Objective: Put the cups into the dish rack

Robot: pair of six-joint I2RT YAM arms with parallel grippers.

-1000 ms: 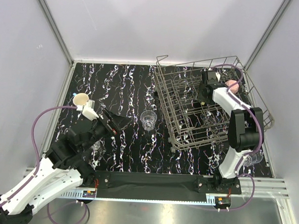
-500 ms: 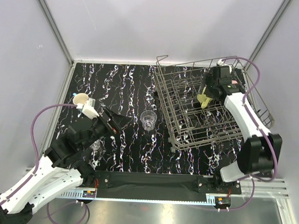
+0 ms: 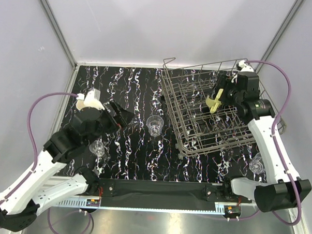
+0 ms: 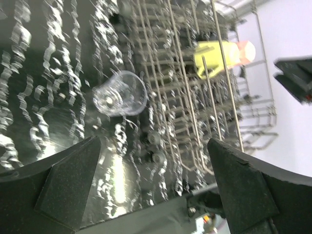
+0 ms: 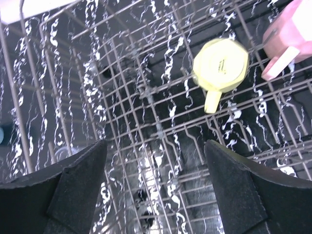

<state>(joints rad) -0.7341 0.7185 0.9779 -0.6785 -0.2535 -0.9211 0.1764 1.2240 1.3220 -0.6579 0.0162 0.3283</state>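
I need to move my left gripper to the left in the top view next and lower it onto the cream-lined blue cup's rim (image 3: 81, 104), because that cup is outside the rack (image 3: 197, 130).
The grey wire dish rack (image 3: 197, 130) stands at the back right and also shows in the right wrist view (image 5: 146, 97). A pale yellow mug (image 3: 214, 103) sits upside down in it, also seen from the right wrist (image 5: 220, 63) and left wrist (image 4: 212, 59). A pink mug (image 5: 287, 36) lies beside it. My right gripper (image 3: 223, 93) is open and empty above the rack (image 5: 156, 144). A clear glass (image 3: 154, 124) stands on the table left of the rack (image 4: 119, 93). My left gripper (image 3: 121, 115) is open, empty and left of that glass (image 4: 153, 140).
A second clear glass (image 3: 97, 147) stands beside the left arm. A third clear glass (image 3: 257, 164) stands at the front right, beside the right arm's base. The table top (image 3: 131, 90) is black with white veins, and grey walls close it in.
My right gripper has drawn up and to the right, away from the yellow mug, which stays in the rack. My left arm has risen and swung slightly toward the back.
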